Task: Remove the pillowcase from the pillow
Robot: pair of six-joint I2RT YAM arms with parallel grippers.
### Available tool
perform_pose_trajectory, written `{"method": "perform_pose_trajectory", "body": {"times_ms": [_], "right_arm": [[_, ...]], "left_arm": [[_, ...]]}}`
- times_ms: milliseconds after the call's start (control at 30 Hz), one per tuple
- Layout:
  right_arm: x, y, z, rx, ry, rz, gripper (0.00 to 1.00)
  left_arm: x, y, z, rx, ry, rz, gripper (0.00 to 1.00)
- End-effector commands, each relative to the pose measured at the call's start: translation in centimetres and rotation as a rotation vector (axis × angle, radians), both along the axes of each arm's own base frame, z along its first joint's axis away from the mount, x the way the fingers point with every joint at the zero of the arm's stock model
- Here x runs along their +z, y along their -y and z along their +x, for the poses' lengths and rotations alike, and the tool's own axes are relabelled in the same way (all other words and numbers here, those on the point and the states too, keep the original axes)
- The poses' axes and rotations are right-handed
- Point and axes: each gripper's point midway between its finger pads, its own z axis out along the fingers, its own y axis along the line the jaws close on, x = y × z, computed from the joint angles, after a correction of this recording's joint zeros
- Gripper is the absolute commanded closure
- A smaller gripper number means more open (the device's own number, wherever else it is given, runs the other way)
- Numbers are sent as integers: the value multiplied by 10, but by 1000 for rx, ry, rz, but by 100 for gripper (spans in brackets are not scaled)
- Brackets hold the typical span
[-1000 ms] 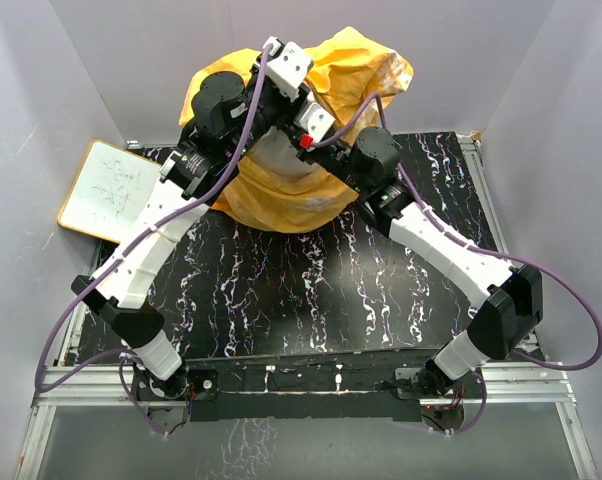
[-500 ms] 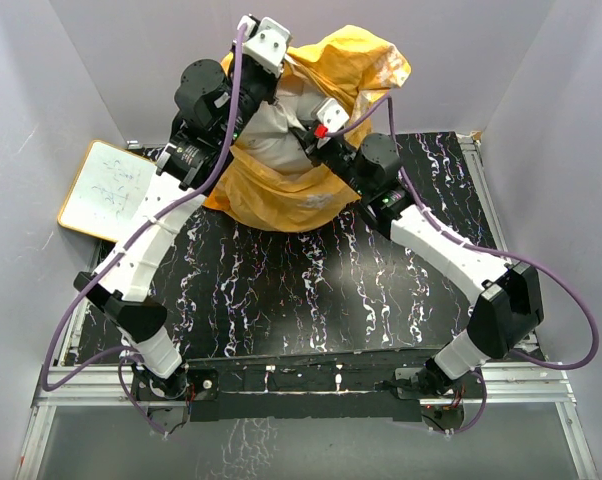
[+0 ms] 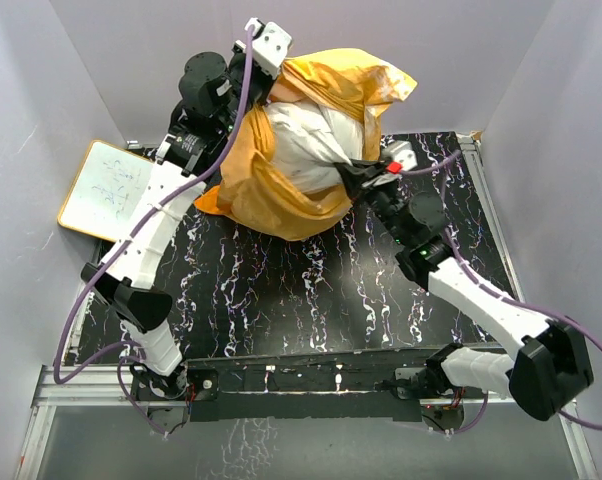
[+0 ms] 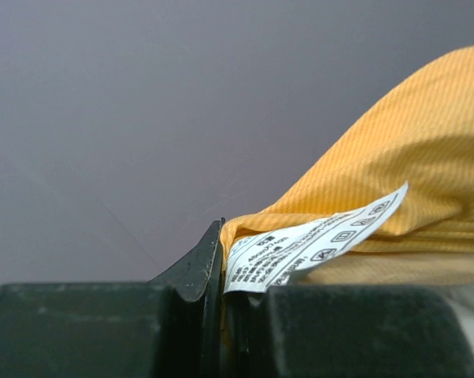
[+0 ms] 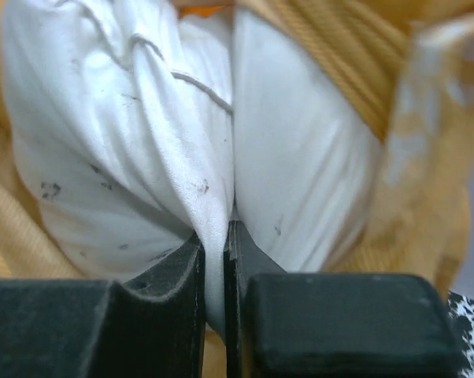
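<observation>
My right gripper drags its fold to the left in the top view next, toward the pillow's bulge point(image 5: 103, 169), still ringed by orange fabric point(image 5: 339, 55), and releases it.
The orange pillowcase point(image 3: 266, 195) lies bunched at the back of the table, its mouth open toward the right. The off-white pillow point(image 3: 311, 140) bulges out of it. My left gripper point(image 3: 264, 62) is raised at the back left, shut on the pillowcase's edge point(image 4: 363, 181) beside its white care label point(image 4: 300, 244). My right gripper point(image 3: 356, 175) is shut on a pinched fold of the pillow point(image 5: 213, 228), which fills the right wrist view with orange fabric point(image 5: 339, 55) around it.
A white whiteboard point(image 3: 106, 190) with a wooden frame lies at the table's left edge. Grey walls stand close behind and on both sides. The black marbled table point(image 3: 301, 290) stretches toward the arm bases.
My right gripper has pulled to the right and drawn more of the white pillow out. My left gripper has stayed high at the back with the case edge. The pillowcase is still around the pillow.
</observation>
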Motion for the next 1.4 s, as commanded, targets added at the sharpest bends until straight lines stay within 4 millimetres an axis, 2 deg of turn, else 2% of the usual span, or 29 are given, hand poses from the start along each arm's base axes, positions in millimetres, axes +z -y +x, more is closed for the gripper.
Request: {"method": "perform_pose_trajectory", "body": {"times_ms": [0,67,133,200,300,400,500,567,633,700,833,933,1000,1067,1200,1367], "right_arm": [[-63,64,18,-216,-251,93,92],[-66,71,20,-241,-275,91,92],[-64,73,22,-252,-284,80,92],[-52,66,19,-209,-260,58,92],[-10,47,-5,-53,-126,17,92],[27,45,-24,2,-40,33,92],[56,28,-51,154,13,38,92],[69,15,-63,257,10,59,92],[78,1,-73,347,4,68,92],[88,-13,-85,426,12,76,92],[103,-46,-105,557,26,68,92],[101,-71,-110,608,18,29,92],[101,-83,-114,628,21,15,92],[100,-95,-119,651,22,-1,92],[97,-119,-138,709,26,-55,92],[85,-149,-170,799,22,-128,92]], "left_arm": [[42,-92,10,196,92,-82,100],[26,-97,13,190,45,-61,100],[7,-93,10,153,-18,-29,100],[-14,-86,5,109,-102,-15,100],[-50,-76,-1,59,-242,-25,100],[-82,-72,0,51,-337,-35,100],[-97,-68,8,56,-355,-78,100],[-95,-57,9,8,-349,-137,100],[-84,-35,2,-121,-339,-185,83],[-65,-15,-9,-236,-302,-225,72],[-14,23,-40,-428,-198,-284,63],[3,53,-60,-548,-165,-248,57],[0,74,-71,-618,-153,-189,56],[-8,85,-73,-639,-151,-148,56],[-18,92,-57,-613,-164,-149,66],[-24,103,-38,-598,-203,-163,70]]}}
